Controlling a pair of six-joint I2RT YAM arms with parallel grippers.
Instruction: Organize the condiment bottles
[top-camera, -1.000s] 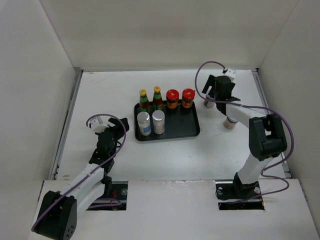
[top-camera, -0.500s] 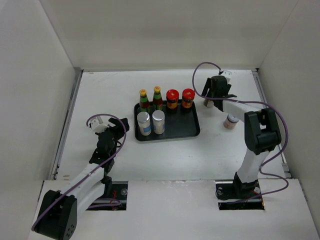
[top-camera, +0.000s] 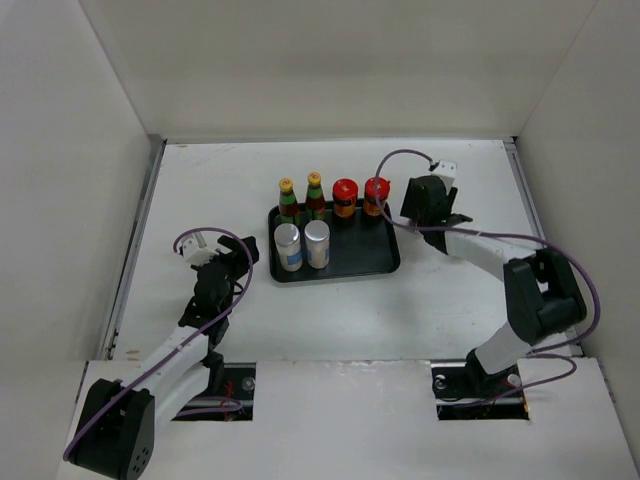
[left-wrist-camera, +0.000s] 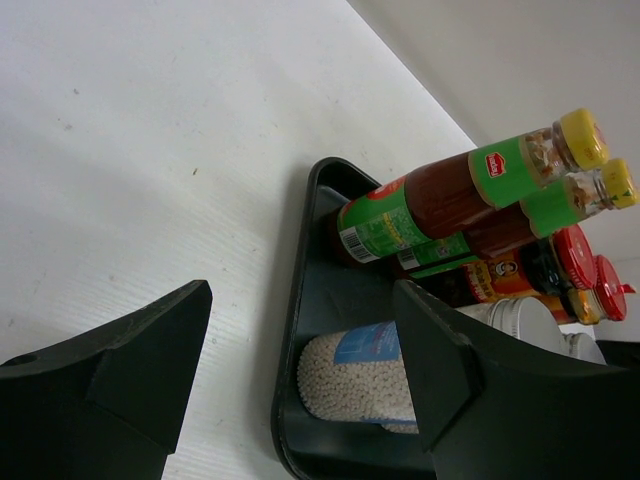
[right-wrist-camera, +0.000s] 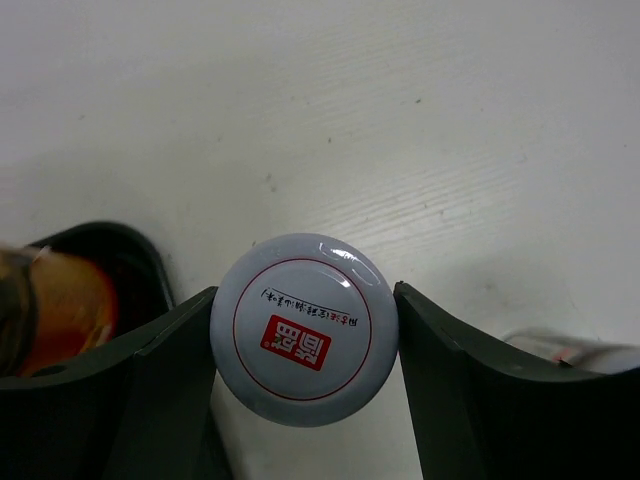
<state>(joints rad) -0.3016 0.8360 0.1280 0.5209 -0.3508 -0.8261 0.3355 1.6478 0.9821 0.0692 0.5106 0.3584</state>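
I should move my right gripper to the left in the top view and back next, then lower its grey-lidded jar beside the white shaker jars (top-camera: 348, 256), where the tray is empty.
The black tray (top-camera: 385, 262) holds two slim yellow-capped sauce bottles (top-camera: 287, 198) (top-camera: 315, 195), two red-lidded amber jars (top-camera: 345, 197) (top-camera: 376, 194) and two white shaker jars (top-camera: 288, 247) (top-camera: 317, 243). My right gripper (top-camera: 420, 217) hangs just off the tray's back right corner. In the right wrist view it (right-wrist-camera: 304, 330) is shut on a grey-lidded shaker jar (right-wrist-camera: 304, 328), seen from above. My left gripper (top-camera: 237, 262) is open and empty left of the tray. The left wrist view (left-wrist-camera: 300, 300) looks at the tray's left end (left-wrist-camera: 300, 300), a shaker jar (left-wrist-camera: 365, 375) and the sauce bottles (left-wrist-camera: 440, 190).
White walls close in the table on the left, back and right. In the right wrist view the tray's corner (right-wrist-camera: 110, 245) and a red-lidded jar (right-wrist-camera: 50, 310) lie left of the held jar. A white and red edge (right-wrist-camera: 575, 350) shows at the right, unclear what.
My right gripper has moved left and nearer, from the back right of the table to the tray's right corner, with the shaker jar in it. The left arm has not moved.
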